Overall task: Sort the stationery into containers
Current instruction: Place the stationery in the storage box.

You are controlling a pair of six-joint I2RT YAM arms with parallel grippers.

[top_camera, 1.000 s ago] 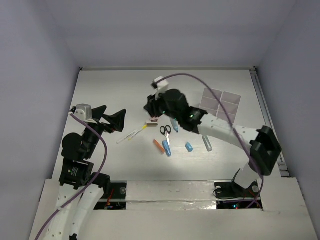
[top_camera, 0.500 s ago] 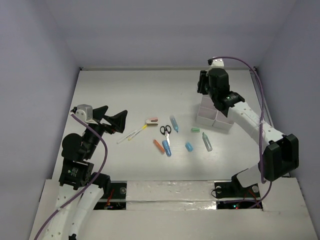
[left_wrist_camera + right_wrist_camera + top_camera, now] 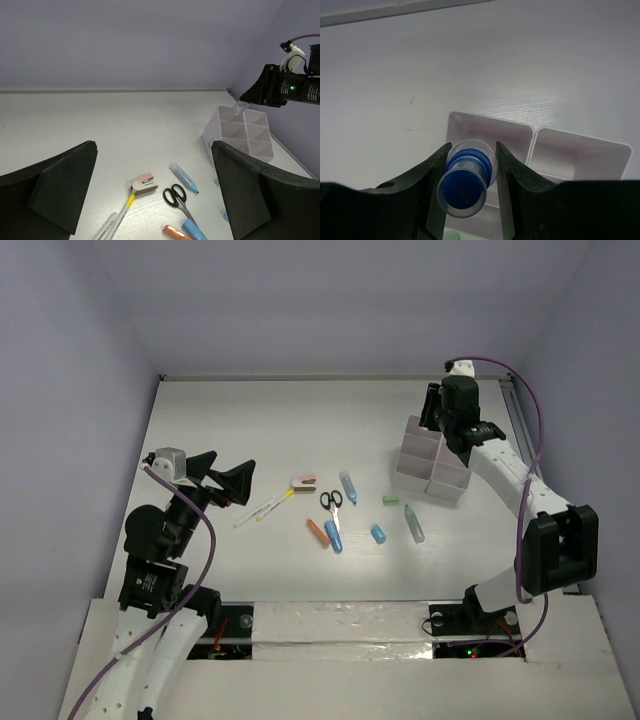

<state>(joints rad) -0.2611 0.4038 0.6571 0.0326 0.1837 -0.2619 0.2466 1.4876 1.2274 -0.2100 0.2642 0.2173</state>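
My right gripper brings the bottle down from above the containers' rim into the empty far section (image 3: 487, 134) next, then opens.
My right gripper (image 3: 446, 422) is shut on a small blue-capped bottle (image 3: 467, 178) and holds it above the white divided containers (image 3: 432, 468), over a far compartment (image 3: 487, 125). The containers also show in the left wrist view (image 3: 241, 136). My left gripper (image 3: 226, 481) is open and empty at the table's left. The black-handled scissors (image 3: 331, 502), a blue marker (image 3: 348, 483), an orange tube (image 3: 318, 532), a thick blue marker (image 3: 333, 537), a teal tube (image 3: 414, 523), a mint eraser (image 3: 391, 499), a pink-beige piece (image 3: 303, 481) and white yellow-tipped pens (image 3: 262, 510) lie mid-table.
A short blue piece (image 3: 378, 533) lies between the thick blue marker and the teal tube. Grey walls close the table at the back and both sides. A metal rail (image 3: 535, 490) runs along the right edge, close to the containers.
My right arm swung from over the stationery at mid-table to the right and now hangs above the containers with the bottle. The left arm has not moved.
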